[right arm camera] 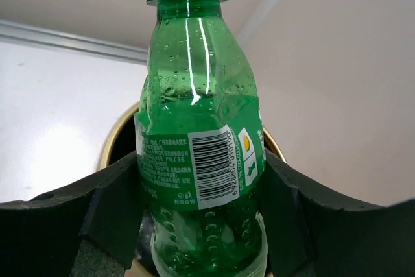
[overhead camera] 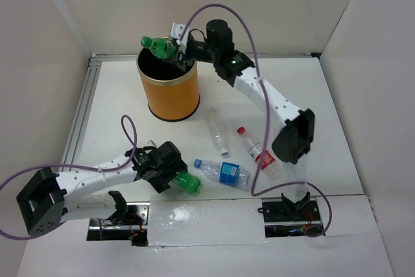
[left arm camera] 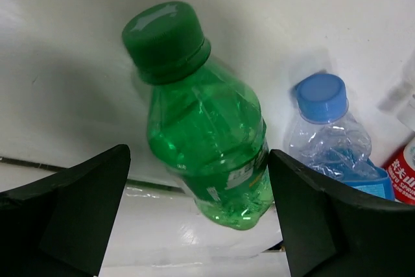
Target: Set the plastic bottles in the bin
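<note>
The green bottle's labelled body point(left arm camera: 217, 157) already lies between the spread fingers, so my left gripper comes down a little and closes on it next.
The orange bin point(overhead camera: 172, 92) stands at the back left of the table. My right gripper point(overhead camera: 175, 50) is shut on a green bottle point(overhead camera: 159, 46) and holds it on its side over the bin's far rim. In the right wrist view the pads point(right arm camera: 117, 205) are gripping this bottle point(right arm camera: 198, 128) at its label, above the bin's rim point(right arm camera: 113, 137). My left gripper point(overhead camera: 176, 176) is open around a second green bottle point(overhead camera: 189, 183) lying on the table. In the left wrist view this bottle point(left arm camera: 207, 141) lies between the spread fingers point(left arm camera: 84, 205), near the right one.
A blue-labelled clear bottle point(overhead camera: 224, 172) lies just right of the left gripper, its blue cap point(left arm camera: 321, 95) beside the green bottle. A clear bottle point(overhead camera: 218, 132) and a red-capped bottle point(overhead camera: 259, 154) lie mid-table. Walls enclose the table at the left, back and right.
</note>
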Tool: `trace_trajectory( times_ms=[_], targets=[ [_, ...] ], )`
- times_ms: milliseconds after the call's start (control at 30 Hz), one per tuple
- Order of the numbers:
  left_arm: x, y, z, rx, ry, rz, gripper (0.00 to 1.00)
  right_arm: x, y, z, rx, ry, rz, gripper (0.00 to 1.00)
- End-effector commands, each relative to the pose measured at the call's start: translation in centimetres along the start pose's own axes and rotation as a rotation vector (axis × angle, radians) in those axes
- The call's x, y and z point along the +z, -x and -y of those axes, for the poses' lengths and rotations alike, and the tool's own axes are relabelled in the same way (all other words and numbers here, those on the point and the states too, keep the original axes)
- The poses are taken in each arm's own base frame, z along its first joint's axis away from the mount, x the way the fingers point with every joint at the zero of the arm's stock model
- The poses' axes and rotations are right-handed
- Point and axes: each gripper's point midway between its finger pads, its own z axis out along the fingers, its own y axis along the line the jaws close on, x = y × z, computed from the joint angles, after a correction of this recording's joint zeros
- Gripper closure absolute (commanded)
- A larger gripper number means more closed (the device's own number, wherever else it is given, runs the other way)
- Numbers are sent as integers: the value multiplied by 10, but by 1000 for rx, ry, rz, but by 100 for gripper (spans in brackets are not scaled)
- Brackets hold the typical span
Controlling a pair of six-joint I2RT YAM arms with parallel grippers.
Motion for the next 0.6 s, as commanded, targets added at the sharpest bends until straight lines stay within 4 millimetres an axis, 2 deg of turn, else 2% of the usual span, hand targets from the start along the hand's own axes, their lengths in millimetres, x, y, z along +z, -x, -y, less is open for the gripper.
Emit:
trace_trajectory(
  times_ms=[0,33,67,100,133,200,233,267,300,333,367,400,433,467,500,533,567],
  targets=[
    [12,1,-2,-9,10,3,0,32,-16,19,121,-76,17,29],
    [14,2,6,-11,-16,4,0,36,-20,24,158,-99,8,23],
    [18,-1,4,-10,-8,-9,0,36,-9,35,160,-129,25,14],
    [24,1,3,-8,5,-4,0,38,-11,38,181,-144,23,3],
    [26,-1,4,1,5,-17,0,34,-15,42,238,-162,18,0],
    [32,-2,4,15,15,-17,4,21,-18,56,294,-212,8,0],
    [36,-2,-1,23,41,-24,8,9,-3,65,304,-242,27,0],
    [36,-2,1,35,41,-24,13,2,-4,63,341,-234,21,0],
    [36,-2,4,34,32,-24,18,-13,-9,71,345,-243,8,0],
    [38,-3,4,49,31,-24,29,-31,9,76,351,-248,26,0],
    [38,-3,3,68,31,-25,35,-42,12,74,384,-234,27,0],
    [36,-3,6,78,22,-25,42,-59,-8,77,407,-245,-10,13],
    [32,-5,11,102,0,-29,56,-81,7,77,414,-252,-8,25],
    [33,-3,10,136,-1,-18,63,-94,3,76,426,-260,-26,42],
    [28,-3,17,156,-28,-11,71,-114,-28,73,482,-288,-91,58],
    [22,-3,23,169,-46,-10,80,-137,-21,72,486,-314,-104,75],
    [18,-4,24,225,-58,-3,99,-153,-33,70,517,-345,-137,78]
  ],
)
